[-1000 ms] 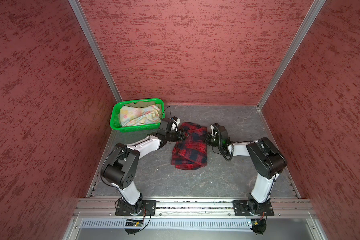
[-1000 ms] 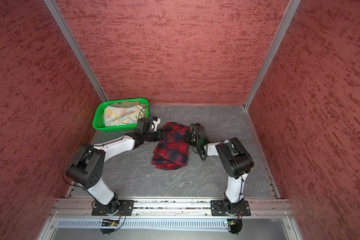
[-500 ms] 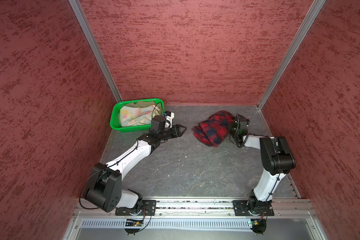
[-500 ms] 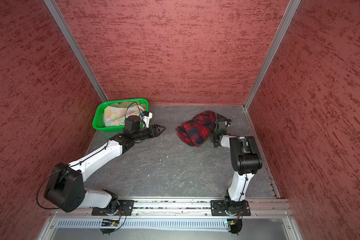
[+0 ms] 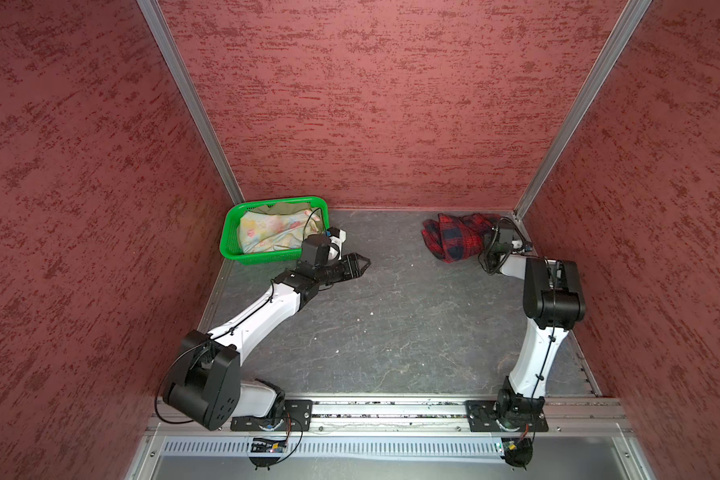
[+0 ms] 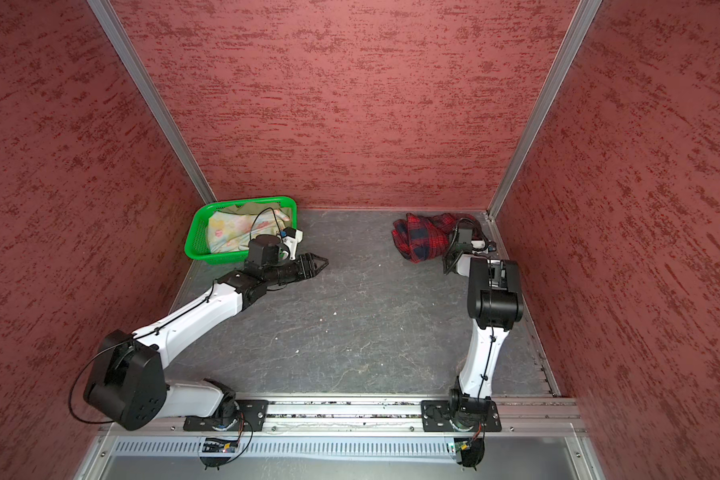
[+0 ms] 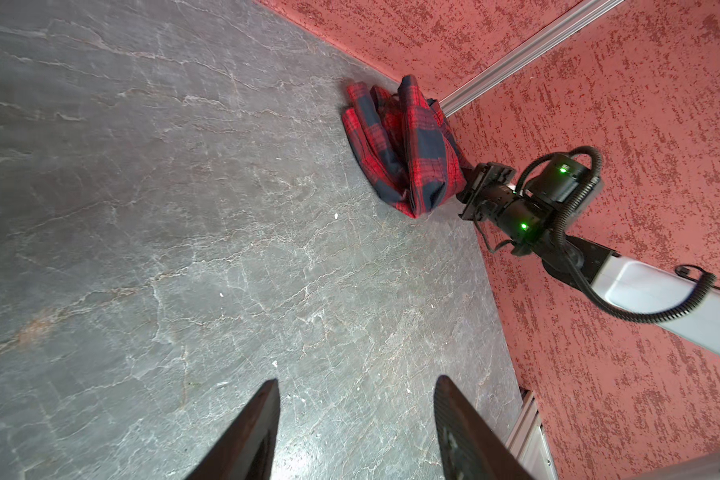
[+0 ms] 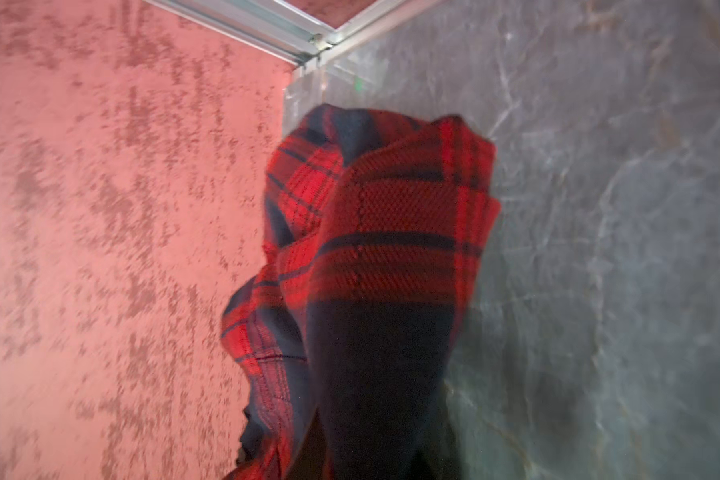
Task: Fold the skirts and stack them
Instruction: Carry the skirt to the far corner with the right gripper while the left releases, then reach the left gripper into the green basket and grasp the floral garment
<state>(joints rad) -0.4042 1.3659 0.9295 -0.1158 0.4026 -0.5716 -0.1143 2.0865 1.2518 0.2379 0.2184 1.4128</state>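
Observation:
My right gripper eases the skirt outward next and releases it on the floor by the back wall, since the skirt sits crooked.
The red-and-navy plaid skirt [image 5: 454, 237] [image 6: 422, 239] lies bunched in the back right corner, partly lifted at one end. My right gripper [image 5: 484, 244] [image 7: 468, 193] is shut on that end; in the right wrist view the plaid cloth [image 8: 383, 249] covers the fingers. My left gripper [image 5: 364, 262] [image 6: 323, 262] [image 7: 356, 390] hovers open and empty over bare floor, just right of the basket. The pastel floral skirt [image 5: 271, 230] [image 6: 233, 230] lies in the green basket [image 5: 229, 245], with the olive skirt [image 5: 285, 206] showing behind it.
The basket [image 6: 192, 247] stands in the back left corner against the wall. Red textured walls close in on three sides, with metal corner posts [image 5: 524, 208]. The right arm's elbow [image 5: 551, 291] stands close to the right wall. A metal rail [image 5: 391, 409] runs along the front.
The right gripper has carried the plaid skirt from the middle of the floor to the back right corner. The left gripper has left the skirt and drawn back beside the basket.

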